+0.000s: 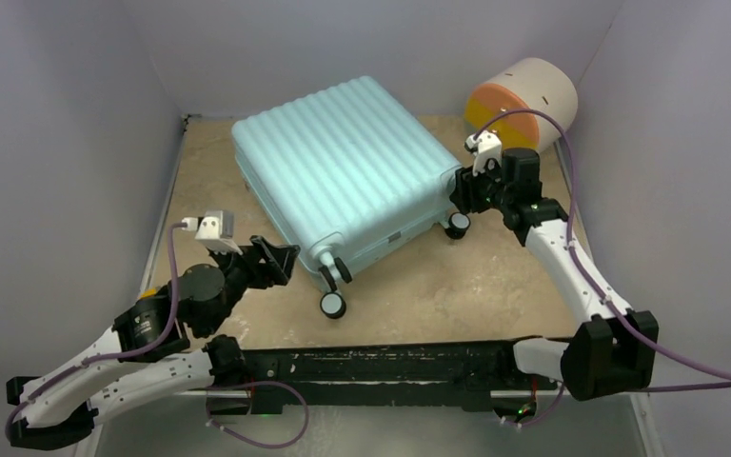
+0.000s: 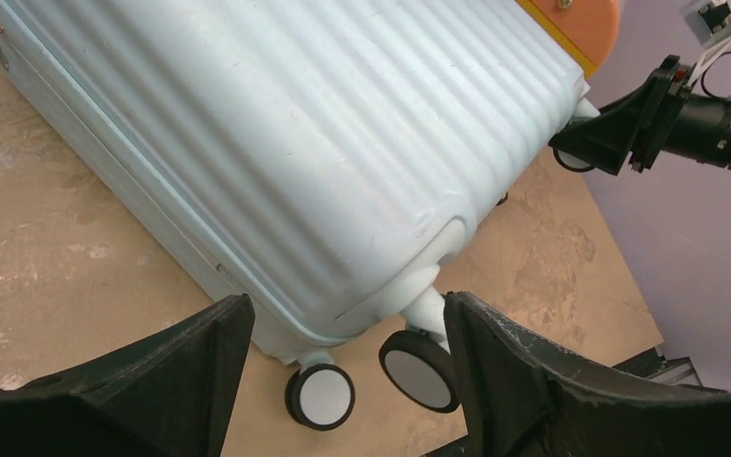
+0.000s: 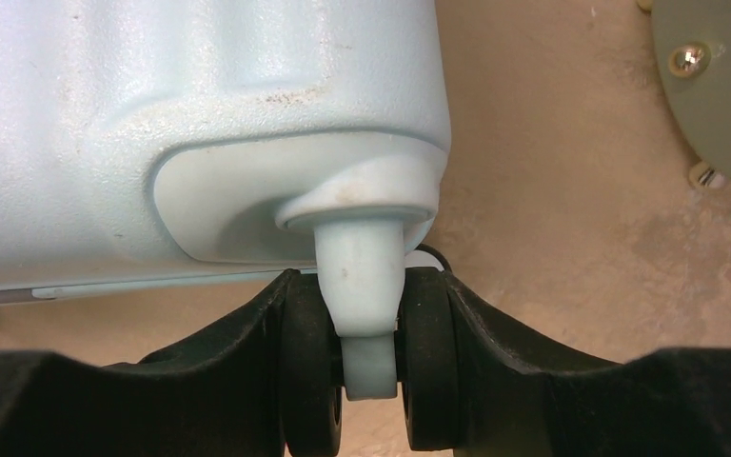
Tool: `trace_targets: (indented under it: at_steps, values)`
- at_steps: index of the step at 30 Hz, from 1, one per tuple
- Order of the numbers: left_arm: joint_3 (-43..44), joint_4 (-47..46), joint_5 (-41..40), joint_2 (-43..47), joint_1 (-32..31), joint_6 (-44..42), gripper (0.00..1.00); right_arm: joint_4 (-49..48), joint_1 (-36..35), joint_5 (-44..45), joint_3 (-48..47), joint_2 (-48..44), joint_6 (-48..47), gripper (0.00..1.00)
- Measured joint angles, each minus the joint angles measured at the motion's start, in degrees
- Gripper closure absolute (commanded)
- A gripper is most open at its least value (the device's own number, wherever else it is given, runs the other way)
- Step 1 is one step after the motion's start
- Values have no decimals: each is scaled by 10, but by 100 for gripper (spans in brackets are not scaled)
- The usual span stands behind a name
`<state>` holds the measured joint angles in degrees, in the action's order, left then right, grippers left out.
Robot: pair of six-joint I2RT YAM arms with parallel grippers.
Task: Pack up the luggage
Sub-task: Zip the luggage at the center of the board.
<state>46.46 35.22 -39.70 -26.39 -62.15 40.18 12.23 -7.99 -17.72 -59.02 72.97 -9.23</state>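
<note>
I will next push the crooked luggage to the left in the top view with my right gripper to straighten it, then let go of the luggage's wheel.
The luggage (image 1: 343,157), a pale teal ribbed suitcase, lies closed and flat on the tan table; it also shows in the left wrist view (image 2: 276,124) and the right wrist view (image 3: 200,95). My right gripper (image 1: 464,188) is at its right corner. In the right wrist view this gripper (image 3: 371,376) is shut on a twin black caster wheel (image 3: 306,381), one finger on each side. My left gripper (image 1: 281,257) is open at the near corner. In the left wrist view this gripper (image 2: 347,371) brackets two black-and-white wheels (image 2: 322,395) without gripping them.
A round cream drawer unit (image 1: 525,95) with an orange and yellow front stands upright at the back right, just behind my right gripper. Grey walls enclose the table on three sides. A black rail (image 1: 371,367) runs along the near edge.
</note>
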Motion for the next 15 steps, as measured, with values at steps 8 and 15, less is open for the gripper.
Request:
trace_targets:
  at_steps: [8, 15]
  values:
    - [93, 46, -32, -22, 0, 12, 23, 19, -127, 125, 74, -109, 143, 100]
    - [181, 60, -71, -37, 0, 8, 23, -19, -279, 259, 106, -121, 303, 100]
